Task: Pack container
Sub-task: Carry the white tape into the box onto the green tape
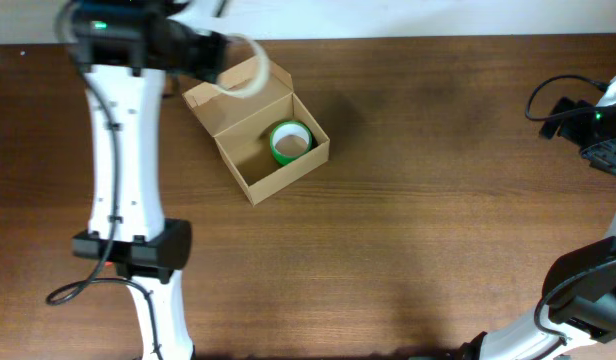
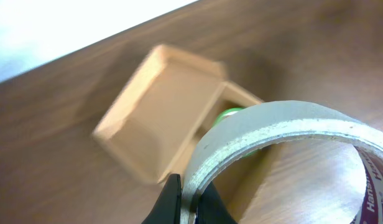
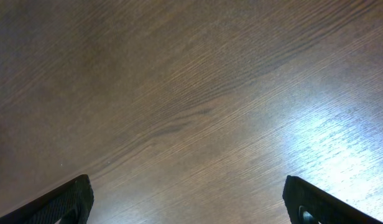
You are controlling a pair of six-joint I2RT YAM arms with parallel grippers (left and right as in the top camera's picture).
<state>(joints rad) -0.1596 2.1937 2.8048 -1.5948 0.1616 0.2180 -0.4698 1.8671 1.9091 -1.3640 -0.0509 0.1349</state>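
The whitish roll still hangs over the lid, so next I will move my left gripper down and to the right in the overhead view, onto the green tape roll (image 1: 290,142), to let go.
The container (image 1: 286,176), a small tan cardboard box, lies open at the table's back left, its flap lid folded back. A green tape roll (image 1: 290,142) lies flat inside it. My left gripper (image 1: 220,62) hangs over the lid's far corner, shut on the rim of a whitish tape roll (image 1: 244,70). In the left wrist view the black fingers (image 2: 173,202) pinch that roll's wall (image 2: 285,124), with the open box (image 2: 157,118) and a bit of the green roll (image 2: 232,115) below. My right gripper (image 3: 188,205) is open over bare wood, holding nothing.
The right arm (image 1: 598,120) rests at the table's far right edge, with a black cable looping beside it. The left arm's white link (image 1: 123,150) runs down the left side of the table. A pale wall borders the table's back edge.
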